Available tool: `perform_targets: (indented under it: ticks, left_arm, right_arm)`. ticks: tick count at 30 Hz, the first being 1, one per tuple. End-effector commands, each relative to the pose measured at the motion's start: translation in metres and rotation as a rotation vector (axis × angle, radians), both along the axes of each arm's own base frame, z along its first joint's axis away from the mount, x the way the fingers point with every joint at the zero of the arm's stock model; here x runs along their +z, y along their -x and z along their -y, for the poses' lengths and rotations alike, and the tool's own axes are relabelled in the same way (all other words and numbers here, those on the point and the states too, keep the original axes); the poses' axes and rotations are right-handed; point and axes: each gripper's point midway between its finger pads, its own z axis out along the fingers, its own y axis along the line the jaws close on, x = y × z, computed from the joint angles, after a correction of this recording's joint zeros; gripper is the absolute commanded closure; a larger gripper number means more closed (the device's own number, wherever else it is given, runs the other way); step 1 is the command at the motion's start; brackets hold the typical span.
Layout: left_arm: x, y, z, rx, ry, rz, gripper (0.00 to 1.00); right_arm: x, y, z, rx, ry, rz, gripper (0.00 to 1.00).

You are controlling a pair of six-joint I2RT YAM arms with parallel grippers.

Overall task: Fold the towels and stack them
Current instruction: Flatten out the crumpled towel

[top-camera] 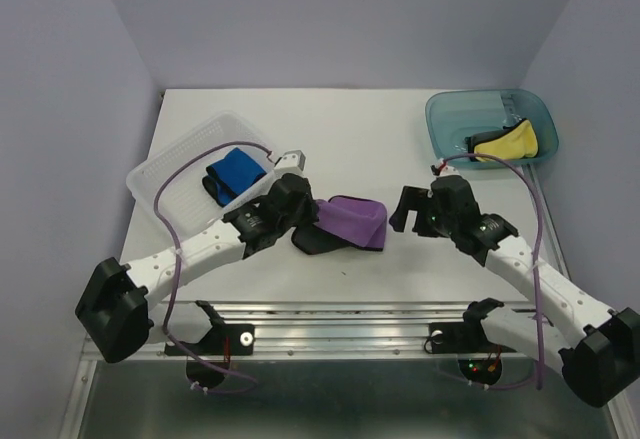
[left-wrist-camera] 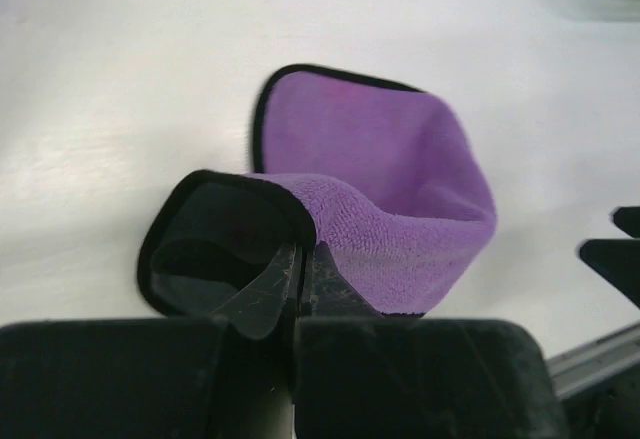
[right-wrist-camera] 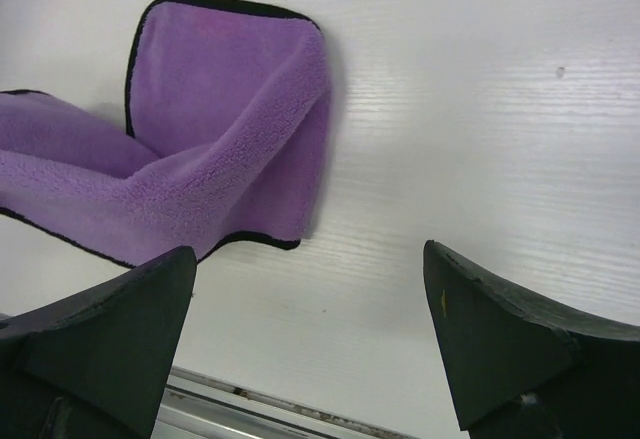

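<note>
My left gripper is pinching the other end of the towel. My right gripper should next move down toward the left in the top view, onto the loose end of the purple fold [top-camera: 380,221] [right-wrist-camera: 306,87].
A purple towel [top-camera: 352,221] with a black reverse and black edging lies curled at the table's middle. My left gripper [top-camera: 303,221] is shut on its near edge; the left wrist view shows the fingers [left-wrist-camera: 265,284] pinching the purple towel [left-wrist-camera: 390,184] where the black face rolls up. My right gripper [top-camera: 403,209] is open and empty just right of the towel; in the right wrist view the towel [right-wrist-camera: 215,149] lies ahead and left of its gripper [right-wrist-camera: 310,304]. A folded blue towel [top-camera: 238,172] lies in the clear tray [top-camera: 165,174]. A yellow towel [top-camera: 510,141] lies in the teal tub [top-camera: 450,119].
The clear plastic tray stands at the left, the teal translucent tub at the back right corner. A metal rail [top-camera: 340,324] runs along the table's near edge. Lilac walls [top-camera: 60,109] enclose the table.
</note>
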Motion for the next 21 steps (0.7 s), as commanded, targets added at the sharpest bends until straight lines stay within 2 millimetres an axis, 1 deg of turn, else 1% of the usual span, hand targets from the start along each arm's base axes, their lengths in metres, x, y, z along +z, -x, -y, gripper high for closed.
perform_targets:
  ticks: [1, 2, 3, 4, 5, 8, 12, 14, 18, 20, 21]
  left_arm:
    - [-0.029, 0.007, -0.065, 0.277, -0.121, -0.072, 1.0]
    - [-0.031, 0.008, -0.071, 0.302, -0.125, -0.075, 1.0]
    - [-0.038, 0.012, -0.079, 0.329, -0.137, -0.093, 1.0]
    - [-0.037, 0.012, -0.083, 0.338, -0.128, -0.091, 1.0]
    - [-0.042, 0.014, -0.088, 0.351, -0.136, -0.102, 1.0]
    - [-0.047, 0.017, -0.088, 0.34, -0.111, -0.116, 1.0]
    - [-0.047, 0.019, -0.085, 0.323, -0.074, -0.116, 1.0]
    - [-0.047, 0.02, -0.083, 0.316, -0.064, -0.118, 1.0]
    - [-0.051, 0.022, -0.08, 0.299, -0.053, -0.127, 1.0]
    - [-0.053, 0.022, -0.079, 0.299, -0.049, -0.131, 1.0]
    - [-0.052, 0.022, -0.078, 0.295, -0.041, -0.131, 1.0]
  right_arm:
    - [0.01, -0.015, -0.027, 0.097, -0.075, 0.061, 0.0]
    - [0.002, -0.016, -0.033, 0.123, -0.076, 0.029, 0.0]
    - [-0.002, -0.016, -0.036, 0.14, -0.076, 0.014, 0.0]
    - [-0.012, -0.018, -0.038, 0.145, -0.062, -0.018, 0.0]
    - [-0.018, -0.018, -0.039, 0.147, -0.058, -0.036, 0.0]
    - [-0.04, -0.019, -0.04, 0.14, -0.034, -0.101, 0.0]
    - [-0.056, -0.023, -0.045, 0.149, -0.03, -0.135, 0.0]
    - [-0.058, -0.026, -0.051, 0.16, -0.046, -0.129, 0.0]
    - [-0.067, -0.031, -0.067, 0.188, -0.05, -0.148, 0.09]
    - [-0.07, -0.033, -0.072, 0.19, -0.042, -0.15, 0.11]
    - [-0.076, -0.035, -0.072, 0.178, -0.021, -0.159, 0.18]
